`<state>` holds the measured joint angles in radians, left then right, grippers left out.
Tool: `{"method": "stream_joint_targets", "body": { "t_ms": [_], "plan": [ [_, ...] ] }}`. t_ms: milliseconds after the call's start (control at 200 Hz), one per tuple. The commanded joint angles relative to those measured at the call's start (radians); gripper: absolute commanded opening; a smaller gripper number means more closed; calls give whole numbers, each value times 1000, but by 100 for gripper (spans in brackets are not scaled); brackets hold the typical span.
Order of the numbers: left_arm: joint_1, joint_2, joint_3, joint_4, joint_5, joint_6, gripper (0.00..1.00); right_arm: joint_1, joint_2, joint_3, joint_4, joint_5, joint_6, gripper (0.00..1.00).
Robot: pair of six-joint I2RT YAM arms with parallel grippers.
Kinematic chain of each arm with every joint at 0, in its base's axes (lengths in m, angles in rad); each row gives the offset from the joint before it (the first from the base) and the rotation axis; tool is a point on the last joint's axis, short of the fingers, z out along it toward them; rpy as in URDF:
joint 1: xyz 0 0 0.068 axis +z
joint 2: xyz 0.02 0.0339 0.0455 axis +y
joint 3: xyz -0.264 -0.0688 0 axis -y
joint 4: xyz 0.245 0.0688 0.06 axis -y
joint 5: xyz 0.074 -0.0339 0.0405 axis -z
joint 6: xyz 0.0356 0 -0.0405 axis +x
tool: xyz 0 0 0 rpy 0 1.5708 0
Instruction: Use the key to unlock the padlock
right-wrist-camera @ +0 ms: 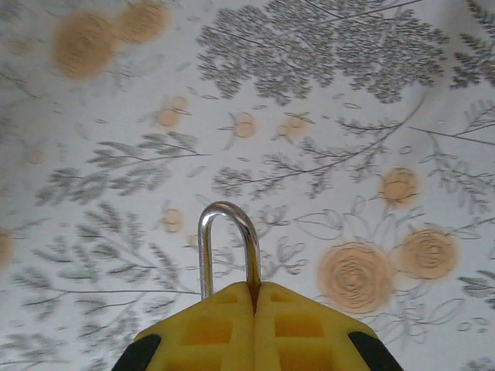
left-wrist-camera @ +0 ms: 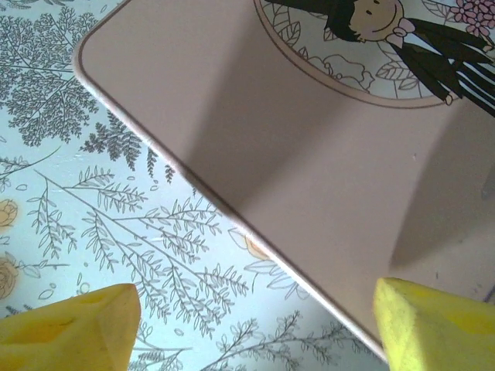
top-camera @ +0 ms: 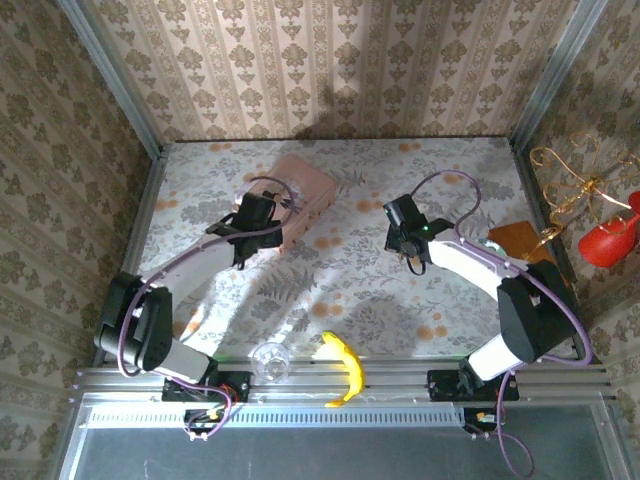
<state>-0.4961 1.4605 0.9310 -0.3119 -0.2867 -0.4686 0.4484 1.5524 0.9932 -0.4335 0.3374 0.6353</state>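
Observation:
My right gripper lowers toward the flowered tablecloth below it next and releases the padlock there, since that patch is clear of other things.
In the right wrist view the padlock's silvery shackle loop (right-wrist-camera: 226,224) sticks up from between my yellow fingers; its brass body is hidden inside them. My right gripper (right-wrist-camera: 254,289) is shut on the padlock and is held above the flowered tablecloth, right of centre (top-camera: 410,252). My left gripper (left-wrist-camera: 255,325) is open, its yellow fingertips (left-wrist-camera: 77,328) on either side of the near edge of the pink tin (left-wrist-camera: 309,154). From above, that gripper (top-camera: 250,218) hangs beside the tin (top-camera: 305,190) at the back left. The key is out of view.
A yellow banana (top-camera: 343,368) and a small clear glass object (top-camera: 270,362) lie near the front rail. At the right edge are a brown board (top-camera: 520,240), a red object (top-camera: 610,238) and gold wire. Wallpapered walls enclose three sides.

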Motion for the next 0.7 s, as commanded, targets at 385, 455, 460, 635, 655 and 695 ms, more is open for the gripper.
{"method": "stream_joint_targets", "body": {
  "t_ms": [385, 455, 460, 635, 655, 695],
  "plan": [
    [73, -130, -47, -23, 64, -73, 94, 15, 317, 263, -179, 185, -173, 5],
    [80, -134, -52, -21, 64, -76, 95, 13, 356, 298, -186, 180, -180, 8],
    [79, -135, -53, -21, 64, -76, 95, 13, 359, 301, -186, 180, -180, 8],
    [106, -151, -80, -4, 74, -103, 100, 6, 396, 347, -194, 168, -183, 24],
    [110, -152, -84, 0, 77, -107, 100, 5, 396, 349, -193, 164, -183, 27],
    [117, -154, -89, 6, 86, -114, 100, 1, 395, 351, -193, 157, -183, 33]
  ]
}}
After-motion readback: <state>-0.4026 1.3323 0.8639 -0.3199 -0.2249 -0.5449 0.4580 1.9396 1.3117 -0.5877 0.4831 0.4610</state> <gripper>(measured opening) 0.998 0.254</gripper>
